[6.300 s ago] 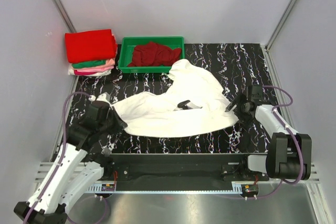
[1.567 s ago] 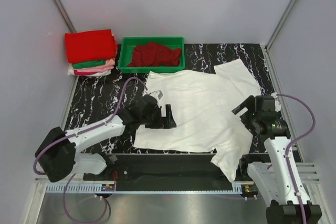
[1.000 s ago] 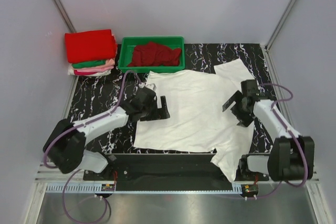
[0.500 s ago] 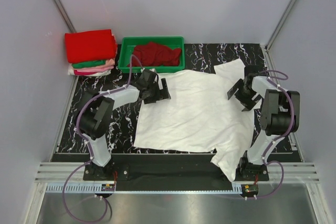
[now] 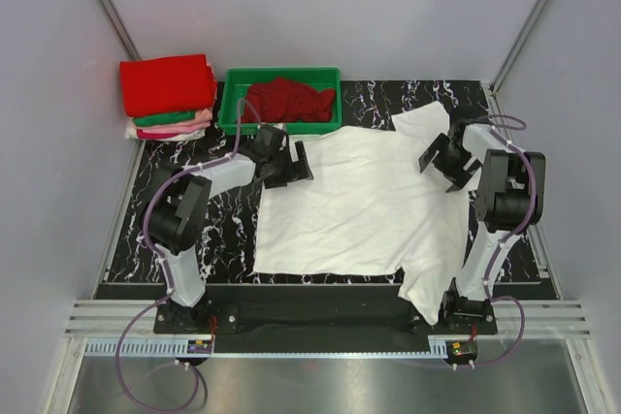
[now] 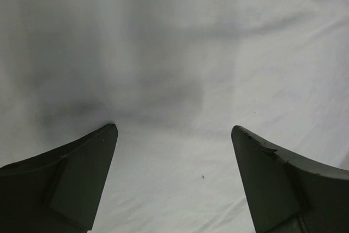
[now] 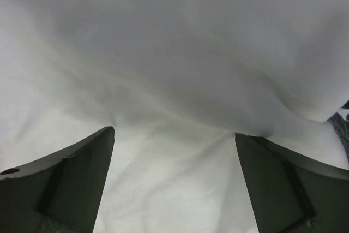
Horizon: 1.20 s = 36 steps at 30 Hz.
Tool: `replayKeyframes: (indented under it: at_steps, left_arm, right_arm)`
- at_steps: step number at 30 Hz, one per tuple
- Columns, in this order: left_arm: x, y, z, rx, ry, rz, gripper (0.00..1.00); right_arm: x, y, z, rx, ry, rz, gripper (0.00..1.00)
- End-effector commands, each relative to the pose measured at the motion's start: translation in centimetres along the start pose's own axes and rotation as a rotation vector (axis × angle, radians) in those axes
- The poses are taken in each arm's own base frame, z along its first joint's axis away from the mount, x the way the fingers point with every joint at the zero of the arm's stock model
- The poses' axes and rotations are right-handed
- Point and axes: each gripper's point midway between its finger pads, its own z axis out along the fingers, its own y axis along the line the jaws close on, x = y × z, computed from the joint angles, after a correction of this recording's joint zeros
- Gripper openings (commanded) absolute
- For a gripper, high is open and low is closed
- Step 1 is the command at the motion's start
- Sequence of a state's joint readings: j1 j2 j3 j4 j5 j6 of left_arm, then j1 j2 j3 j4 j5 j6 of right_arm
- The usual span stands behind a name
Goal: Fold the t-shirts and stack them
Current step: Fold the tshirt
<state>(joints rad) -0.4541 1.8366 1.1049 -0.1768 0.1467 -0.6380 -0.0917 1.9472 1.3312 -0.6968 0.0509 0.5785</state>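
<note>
The near sleeve (image 5: 432,285) sticks out unfolded between my right gripper and my base. Next, the right gripper moves back along the shirt onto that sleeve.
A white t-shirt (image 5: 359,206) lies spread flat on the black marbled table, with one part hanging over the near edge. My left gripper (image 5: 298,164) is open over the shirt's far left corner. My right gripper (image 5: 439,164) is open by the far right sleeve. In the left wrist view, the left gripper (image 6: 173,128) has white cloth (image 6: 180,53) under its wide-apart fingers and nothing clamped between them. In the right wrist view, the right gripper (image 7: 174,132) likewise stands open above rumpled white cloth (image 7: 174,69). Folded t-shirts, red on top of green and pink, form a stack (image 5: 167,94) at the far left.
A green tray (image 5: 233,113) holding a crumpled dark red t-shirt (image 5: 286,99) stands at the back, just beyond the left gripper. Grey walls close in both sides. A metal rail (image 5: 320,302) runs along the near table edge.
Both grippers have moved away from the near edge toward the far end of the white shirt, the left one opening and the right one staying open. The shirt has gone from bunched up to spread flat.
</note>
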Motion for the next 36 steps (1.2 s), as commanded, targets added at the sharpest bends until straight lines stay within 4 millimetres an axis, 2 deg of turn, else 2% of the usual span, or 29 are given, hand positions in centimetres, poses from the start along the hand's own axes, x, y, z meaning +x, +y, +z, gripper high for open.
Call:
replayKeyframes:
  at_steps: [1, 3, 4, 6, 7, 8, 9, 11, 12, 16, 17, 18, 19, 20, 21, 22, 23, 24, 25, 26, 27, 28, 29, 30, 31, 32, 33, 35, 36]
  left_arm:
    - [-0.1, 2.4, 1.8, -0.055, 0.058, -0.014, 0.95]
    - [-1.0, 2.7, 2.5, -0.059, 0.063, -0.030, 0.94]
    - [-1.8, 3.3, 2.6, -0.061, 0.058, -0.046, 0.94]
    - [-3.7, 3.2, 2.8, -0.055, 0.036, -0.049, 0.93]
    - [-4.0, 4.1, 3.3, -0.070, 0.054, -0.063, 0.93]
    - [-5.8, 3.5, 3.2, -0.057, 0.027, -0.048, 0.93]
    - [-6.0, 4.1, 3.9, -0.072, 0.039, -0.049, 0.93]
    - [-7.2, 4.7, 4.0, -0.087, 0.041, -0.044, 0.92]
    - [-8.4, 4.6, 4.3, -0.086, 0.028, -0.040, 0.92]
    - [-11.7, 5.4, 3.7, -0.103, 0.007, -0.024, 0.92]
    - [-12.1, 5.4, 3.5, -0.106, 0.009, -0.018, 0.92]
    - [-12.4, 5.2, 2.7, -0.113, 0.011, -0.012, 0.92]
    - [-12.9, 4.9, 2.1, -0.108, -0.002, 0.000, 0.92]
    - [-13.6, 4.0, 0.6, -0.094, -0.033, 0.007, 0.92]
    - [-13.9, 3.4, -0.2, -0.077, -0.053, 0.011, 0.93]
    - [-13.0, 3.5, -0.7, -0.074, -0.045, -0.003, 0.93]
    - [-13.9, 2.3, -2.8, -0.046, -0.089, 0.002, 0.93]
    - [-14.0, 1.9, -3.7, -0.033, -0.107, 0.004, 0.94]
    - [-13.8, 1.8, -4.5, -0.029, -0.117, -0.001, 0.94]
    - [-13.6, 1.2, -6.3, -0.014, -0.141, 0.003, 0.94]
    - [-13.2, 1.1, -7.0, -0.008, -0.146, 0.001, 0.94]
    - [-12.9, 1.0, -7.7, -0.003, -0.151, -0.005, 0.95]
    - [-11.2, 1.6, -7.7, -0.010, -0.124, -0.015, 0.95]
    - [-11.1, 0.7, -9.1, 0.021, -0.150, -0.008, 0.95]
    - [-9.4, 1.0, -9.7, 0.029, -0.147, -0.015, 0.95]
    - [-9.3, 0.8, -9.7, 0.033, -0.144, -0.017, 0.95]
    - [-7.4, 1.2, -9.9, 0.040, -0.135, -0.022, 0.95]
    - [-4.9, 1.3, -9.7, 0.057, -0.109, -0.046, 0.95]
    - [-2.7, 1.7, -9.7, 0.067, -0.092, -0.053, 0.94]
  right_arm:
    - [-2.5, 2.5, 2.3, -0.041, -0.014, -0.037, 1.00]
    - [-3.0, 3.3, 3.4, -0.045, 0.007, -0.047, 1.00]
    - [-4.3, 4.2, 2.7, -0.057, -0.005, -0.048, 1.00]
    - [-4.7, 4.5, 3.8, -0.045, 0.017, -0.052, 1.00]
    - [-5.9, 5.3, 3.2, -0.059, -0.001, -0.053, 1.00]
    - [-5.7, 5.6, 3.9, -0.066, 0.022, -0.055, 1.00]
    - [-6.2, 6.0, 4.0, -0.070, 0.019, -0.067, 0.99]
    - [-7.9, 6.9, 3.3, -0.089, -0.010, -0.082, 1.00]
    - [-8.0, 7.0, 3.8, -0.090, 0.003, -0.102, 1.00]
    - [-9.0, 7.4, 1.9, -0.111, -0.014, -0.154, 1.00]
    - [-9.2, 7.3, 1.2, -0.111, -0.036, -0.165, 1.00]
    - [-10.4, 7.5, -1.5, -0.132, -0.104, -0.175, 1.00]
    - [-10.1, 6.9, -2.3, -0.129, -0.114, -0.174, 1.00]
    - [-11.2, 6.6, -5.7, -0.134, -0.197, -0.170, 1.00]
    - [-11.6, 6.1, -7.2, -0.131, -0.236, -0.156, 1.00]
    - [-10.7, 4.5, -7.4, -0.100, -0.235, -0.141, 0.99]
    - [-11.3, 3.6, -10.8, -0.102, -0.316, -0.103, 0.99]
    - [-10.0, 1.8, -10.4, -0.074, -0.301, -0.083, 1.00]
    - [-9.5, 0.6, -11.0, -0.060, -0.307, -0.058, 1.00]
    - [-9.8, -1.4, -12.9, -0.051, -0.347, 0.012, 1.00]
    - [-9.2, -2.7, -13.1, -0.045, -0.340, 0.048, 1.00]
    - [-7.0, -4.9, -11.4, -0.021, -0.279, 0.089, 1.00]
    - [-6.0, -5.5, -12.3, -0.073, -0.274, 0.134, 1.00]
    - [-3.6, -7.9, -10.0, -0.060, -0.210, 0.212, 1.00]
    - [-2.6, -8.6, -10.4, -0.090, -0.202, 0.279, 1.00]
    - [-0.9, -8.5, -9.8, -0.113, -0.163, 0.295, 1.00]
    - [1.9, -9.4, -8.0, -0.107, -0.104, 0.320, 1.00]
    - [4.2, -8.9, -8.1, -0.164, -0.071, 0.364, 1.00]
    - [6.3, -9.6, -7.3, -0.146, -0.029, 0.386, 0.99]
